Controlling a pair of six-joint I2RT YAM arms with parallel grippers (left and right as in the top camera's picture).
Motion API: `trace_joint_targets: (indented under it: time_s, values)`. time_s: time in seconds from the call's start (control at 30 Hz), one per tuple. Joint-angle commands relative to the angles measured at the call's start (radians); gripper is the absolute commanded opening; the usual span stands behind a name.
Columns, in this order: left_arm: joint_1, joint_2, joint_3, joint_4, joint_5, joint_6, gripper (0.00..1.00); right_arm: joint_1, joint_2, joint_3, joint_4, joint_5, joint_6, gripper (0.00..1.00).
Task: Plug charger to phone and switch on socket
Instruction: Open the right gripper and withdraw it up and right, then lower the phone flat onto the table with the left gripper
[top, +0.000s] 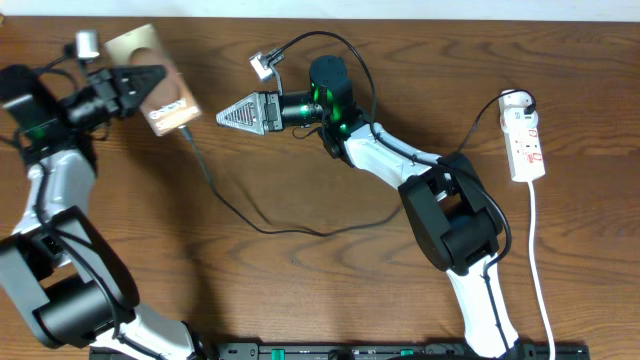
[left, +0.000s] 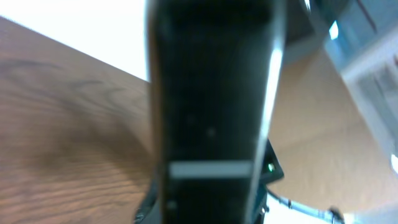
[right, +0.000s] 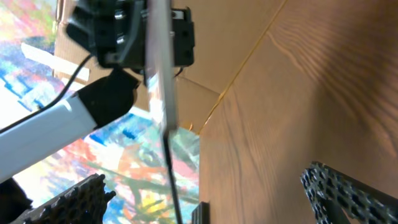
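Observation:
Next, my left gripper needs to move down and across to release the phone (top: 165, 98), since the bare tabletop lies below it and to its right in the overhead view.
My left gripper (top: 138, 86) is shut on the phone (top: 165, 98), a brownish slab with white lettering, and holds it tilted above the table's far left. In the left wrist view the phone (left: 211, 93) fills the middle as a dark slab. The charger (top: 215, 190), a thin black cable, meets the phone's lower edge and trails right across the table. My right gripper (top: 224, 115) is open, pointing left just right of the phone. In the right wrist view the phone (right: 158, 68) shows edge-on, and the charger (right: 171, 180) hangs from it between my open fingers (right: 205, 177). The socket (top: 527, 140) lies far right.
The socket is a white power strip with red marks, a black plug (top: 520, 100) at its far end and a white cord (top: 540, 270) running toward the front edge. The charger loops over the table's middle (top: 320, 231). The right arm's elbow (top: 455, 220) stands centre right.

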Motion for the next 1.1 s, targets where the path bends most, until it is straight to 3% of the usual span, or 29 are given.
trace_joint_targets:
  time_s: [0.0,0.1,0.23,0.33,0.53,0.77,0.9,1.07]
  values:
    - [0.064,0.004,0.007,-0.070,-0.023,0.040,0.07,-0.011,0.003,0.018,-0.024,-0.052,0.017,0.99]
    - [0.100,0.004,0.003,-0.262,-0.038,0.180,0.08,-0.020,0.003,0.018,-0.130,-0.039,0.009,0.99]
    - [0.114,0.004,-0.030,-0.531,-0.079,0.411,0.08,-0.042,0.003,0.018,-0.438,0.072,-0.129,0.99]
    - [0.111,0.004,-0.057,-0.605,-0.085,0.491,0.07,-0.063,0.000,0.020,-0.620,0.130,-0.225,0.99]
    - [0.104,0.004,-0.067,-0.617,-0.095,0.501,0.07,-0.114,-0.055,0.074,-0.888,0.221,-0.399,0.99]
    - [0.063,0.004,-0.068,-0.773,-0.246,0.600,0.08,-0.150,-0.174,0.183,-1.386,0.602,-0.589,0.99]
    - [0.001,0.004,-0.069,-0.881,-0.424,0.620,0.08,-0.150,-0.239,0.197,-1.571,0.797,-0.607,0.99]
    - [-0.097,0.004,-0.072,-0.965,-0.632,0.607,0.07,-0.148,-0.279,0.197,-1.728,0.864,-0.612,0.99]
